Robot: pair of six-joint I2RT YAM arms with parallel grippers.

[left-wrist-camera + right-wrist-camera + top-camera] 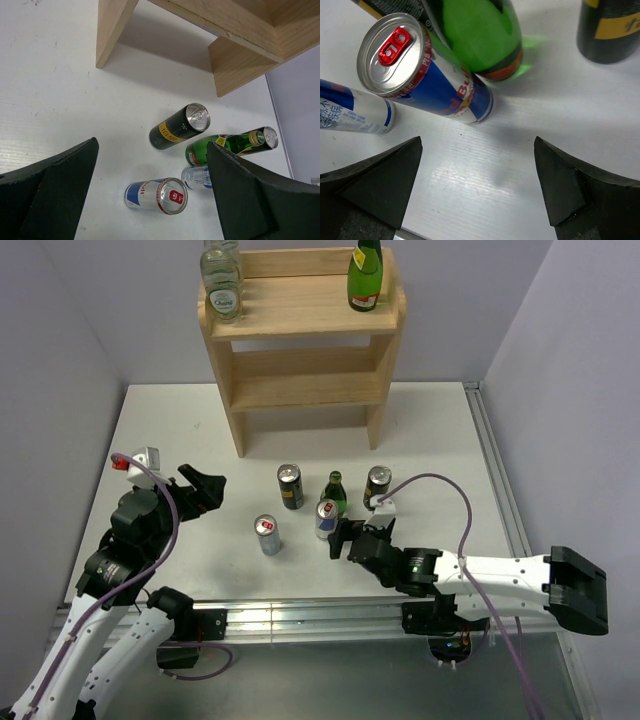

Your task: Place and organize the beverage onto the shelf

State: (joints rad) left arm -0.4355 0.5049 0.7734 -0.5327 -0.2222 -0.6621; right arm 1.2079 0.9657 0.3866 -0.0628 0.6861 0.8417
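Observation:
I need to move my right gripper down and to the left in the top view next, then outward around the can, because the adjacent blue-and-silver can stands outside its open fingers.
The wooden shelf stands at the back of the table, with a clear glass bottle and a green bottle on its top tier. On the table stand two black cans, a small green bottle and two blue-and-silver cans. My left gripper is open and empty, left of the cans; in the left wrist view the nearest can lies ahead between its fingers. My right gripper is open and empty, just right of a blue-and-silver can.
The shelf's middle and lower tiers hold nothing. Its feet rest on the white table. A metal rail runs along the near edge, and grey walls close in the left, right and back sides.

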